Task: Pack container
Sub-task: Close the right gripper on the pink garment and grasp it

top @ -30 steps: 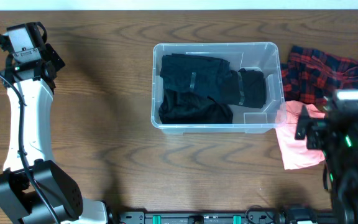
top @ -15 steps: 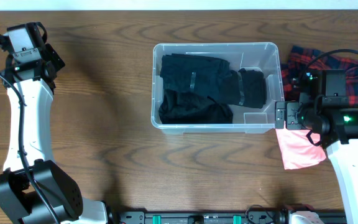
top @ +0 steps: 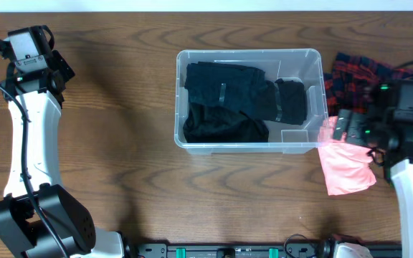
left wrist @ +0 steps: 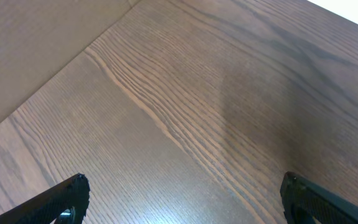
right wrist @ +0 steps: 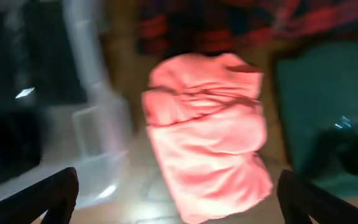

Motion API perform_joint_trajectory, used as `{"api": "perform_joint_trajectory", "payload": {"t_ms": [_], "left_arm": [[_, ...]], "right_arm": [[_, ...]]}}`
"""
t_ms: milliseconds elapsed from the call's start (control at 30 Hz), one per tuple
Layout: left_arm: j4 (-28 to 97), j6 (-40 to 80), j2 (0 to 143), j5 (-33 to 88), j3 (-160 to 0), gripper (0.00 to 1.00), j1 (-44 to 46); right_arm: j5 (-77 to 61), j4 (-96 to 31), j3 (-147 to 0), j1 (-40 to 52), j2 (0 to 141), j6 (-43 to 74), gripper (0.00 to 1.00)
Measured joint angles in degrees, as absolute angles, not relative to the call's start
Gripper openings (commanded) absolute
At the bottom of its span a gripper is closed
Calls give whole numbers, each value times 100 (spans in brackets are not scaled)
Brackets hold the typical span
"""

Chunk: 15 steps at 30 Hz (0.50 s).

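I next need to lower my right gripper onto the bunched folds of the pink cloth, toward the cloth's edge by the dark green surface, where I can pinch raised creases.
The clear plastic container (top: 180,97) sits at the table's middle back with black clothes (top: 239,100) inside. A folded pink cloth (top: 344,166) lies on the table just right of its front right corner, and a red plaid garment (top: 361,79) lies behind it. My right gripper (right wrist: 176,199) hovers open and empty above the pink cloth (right wrist: 207,143), the container's corner (right wrist: 98,124) at its left. In the overhead view both arms show. My left gripper (left wrist: 182,196) is open and empty over bare wood at the far left.
The left arm (top: 31,107) stands along the table's left side. A dark green surface (right wrist: 328,93) shows right of the pink cloth in the right wrist view. The plaid garment (right wrist: 229,22) lies beyond the cloth.
My right arm has swung down from the front right, then shifted right and settled over the pink cloth. The left arm has not moved.
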<state>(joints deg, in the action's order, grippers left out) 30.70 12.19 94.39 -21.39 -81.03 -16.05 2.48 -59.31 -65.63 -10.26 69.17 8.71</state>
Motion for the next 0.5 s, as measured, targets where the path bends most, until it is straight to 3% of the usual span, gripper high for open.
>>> {"api": "perform_joint_trajectory", "payload": {"t_ms": [200, 500], "left_arm": [[3070, 1219, 9439, -2139, -8103, 98, -1605], [3070, 1219, 9439, -2139, -8103, 98, -1605]], "right_arm": [[-113, -6230, -6593, -1918, 7341, 854, 99], [-263, -5863, -6593, -2132, 8420, 447, 99]]}}
